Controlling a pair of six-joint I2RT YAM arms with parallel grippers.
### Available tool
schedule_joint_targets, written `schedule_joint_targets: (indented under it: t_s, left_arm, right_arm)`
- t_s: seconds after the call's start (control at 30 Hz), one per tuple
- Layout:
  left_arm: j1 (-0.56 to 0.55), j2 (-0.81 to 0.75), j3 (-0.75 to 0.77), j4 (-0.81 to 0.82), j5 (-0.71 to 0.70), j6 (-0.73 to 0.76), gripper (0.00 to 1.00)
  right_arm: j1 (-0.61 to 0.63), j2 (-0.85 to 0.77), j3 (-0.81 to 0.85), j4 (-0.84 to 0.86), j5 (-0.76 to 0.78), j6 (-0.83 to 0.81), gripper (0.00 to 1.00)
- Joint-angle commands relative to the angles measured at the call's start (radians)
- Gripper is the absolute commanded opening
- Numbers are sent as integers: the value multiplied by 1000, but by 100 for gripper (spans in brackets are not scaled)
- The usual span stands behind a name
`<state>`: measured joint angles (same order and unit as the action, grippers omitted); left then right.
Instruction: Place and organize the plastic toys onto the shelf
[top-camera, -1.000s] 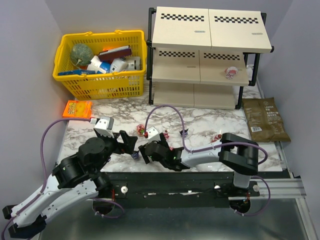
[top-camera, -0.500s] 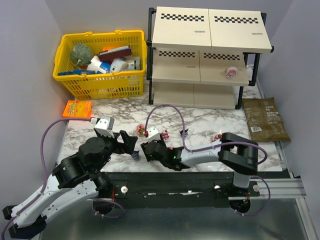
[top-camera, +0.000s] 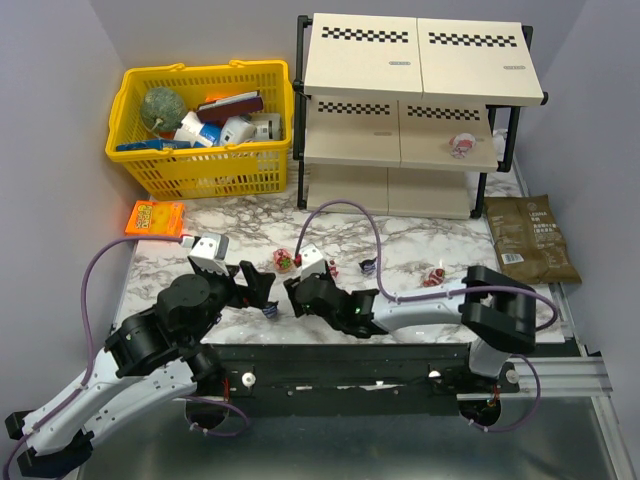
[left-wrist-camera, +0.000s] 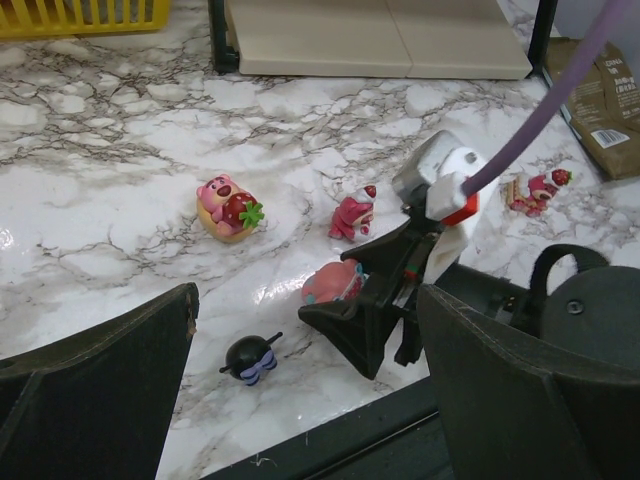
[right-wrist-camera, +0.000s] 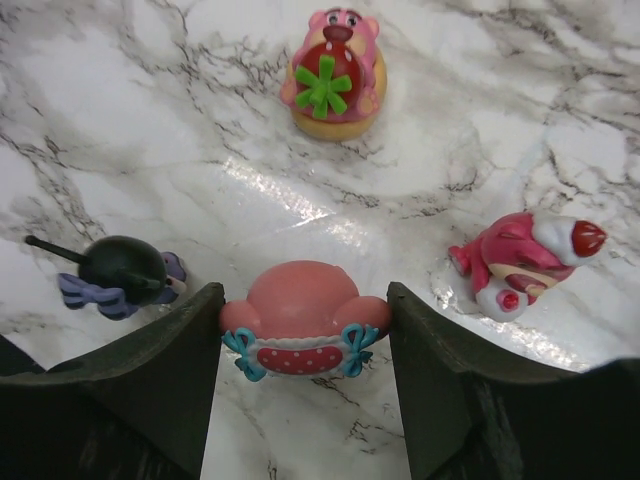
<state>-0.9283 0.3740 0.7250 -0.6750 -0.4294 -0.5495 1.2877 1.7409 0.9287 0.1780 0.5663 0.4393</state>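
The roundish toy goes up and outward to the board's center seam (top-camera: 400, 146) next, where my right gripper releases it, because the shelf's middle board is bare beside its toy.
My right gripper (right-wrist-camera: 303, 335) is shut on a pink roundish toy (right-wrist-camera: 303, 318) with blue bows, low over the marble top; both fingers touch its sides. It also shows in the left wrist view (left-wrist-camera: 330, 282). A black toy with a purple bow (right-wrist-camera: 122, 268) lies just left of it. A pink bear toy with a strawberry (right-wrist-camera: 333, 72) and a red-pink lying toy (right-wrist-camera: 527, 262) are farther off. My left gripper (left-wrist-camera: 300, 340) is open and empty, close to the black toy (left-wrist-camera: 248, 356). The shelf (top-camera: 420, 100) stands at the back, with one pink-and-white toy (top-camera: 463, 145) on its middle board.
A yellow basket (top-camera: 200, 170) with larger items stands at the back left. An orange packet (top-camera: 155, 217) lies in front of it and a brown pouch (top-camera: 530, 240) at the right. More small toys (top-camera: 434, 276) lie on the table before the shelf.
My right gripper has risen a little, and its elbow has swung right. The left arm has not moved.
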Motion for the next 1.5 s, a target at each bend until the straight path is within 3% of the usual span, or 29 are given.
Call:
schedule_joint_targets:
  t_s: [0.0,0.23,0.63,0.97,1.47]
  left_arm:
    - [6,-10,-7,17,17,6,99]
    - [8,-20,-7,18,18,6,99]
    - [9,-10,-10,20,24,8,99]
    - [25,20,-6,25,41,16,99]
    - [51,31,-7,28,52,20,99]
  right_arm:
    - [-4,-141,25,-43,78,-24,38]
    - [-56,-316,64,-210,149,-21,38]
    - [-415,-517,131,-359,173,-62,38]
    - [-606,-386,340,-400,176,-139,40]
    - [-694,-189,506,-428,153,-159,42]
